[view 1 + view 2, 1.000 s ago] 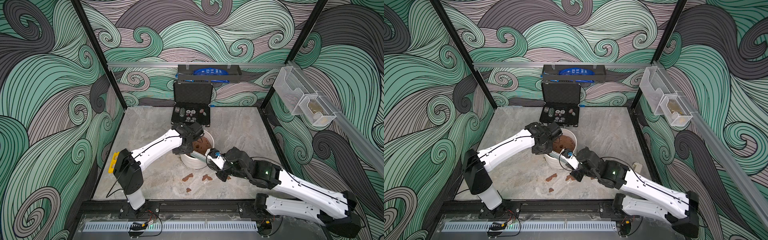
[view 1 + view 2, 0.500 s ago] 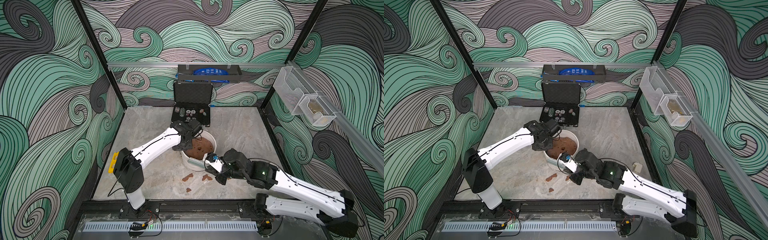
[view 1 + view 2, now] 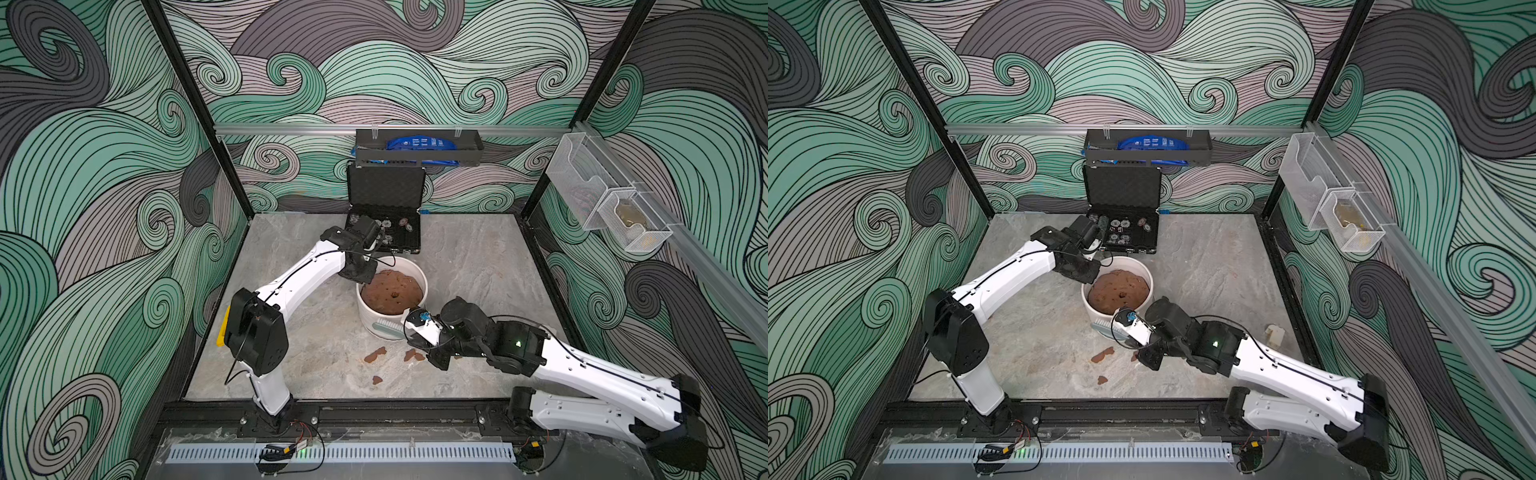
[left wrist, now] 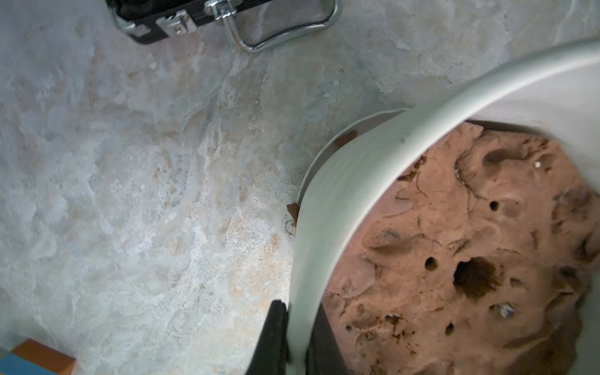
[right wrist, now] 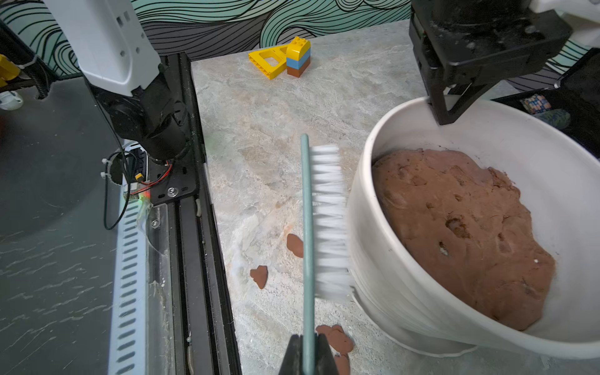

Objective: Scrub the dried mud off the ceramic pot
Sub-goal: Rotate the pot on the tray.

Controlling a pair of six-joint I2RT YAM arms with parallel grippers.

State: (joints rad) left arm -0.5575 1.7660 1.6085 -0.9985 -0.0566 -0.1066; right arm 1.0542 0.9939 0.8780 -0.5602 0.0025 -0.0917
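Observation:
The right gripper turns away from the pot [image 3: 371, 318] next and lowers outward to release the brush, since clear tabletop [image 3: 441, 290] beside the pot lies outward and below.
The white ribbed ceramic pot [image 3: 371, 318] [image 3: 1091, 309] [image 5: 389, 276] stands mid-table, filled with a brown soil mound [image 3: 392, 291]. My left gripper [image 3: 365, 277] [image 3: 1090, 275] [image 4: 297, 341] is shut on the pot's back-left rim, one finger outside the wall and one inside. My right gripper [image 3: 411, 332] [image 3: 1126, 330] [image 5: 308, 354] is shut on the teal handle of a brush [image 5: 328, 220] [image 3: 388, 329]. Its white bristles press against the pot's front outer wall. Dried mud lies in reddish-brown patches [image 3: 375, 354] [image 3: 1102, 355] [image 5: 259, 276] on the table in front of the pot. Small smears [image 4: 345, 138] cling near the pot's base.
An open black case [image 3: 384, 232] stands just behind the pot. Yellow toy bricks [image 5: 282, 58] lie at the table's left side. A black shelf [image 3: 417, 145] hangs on the back wall and clear bins [image 3: 602, 208] on the right wall. The black front rail [image 5: 188, 227] borders the table.
My left gripper, shut on the pot's rim, moved toward the back and turned the pot. My right gripper carried the brush leftward along the pot's front wall.

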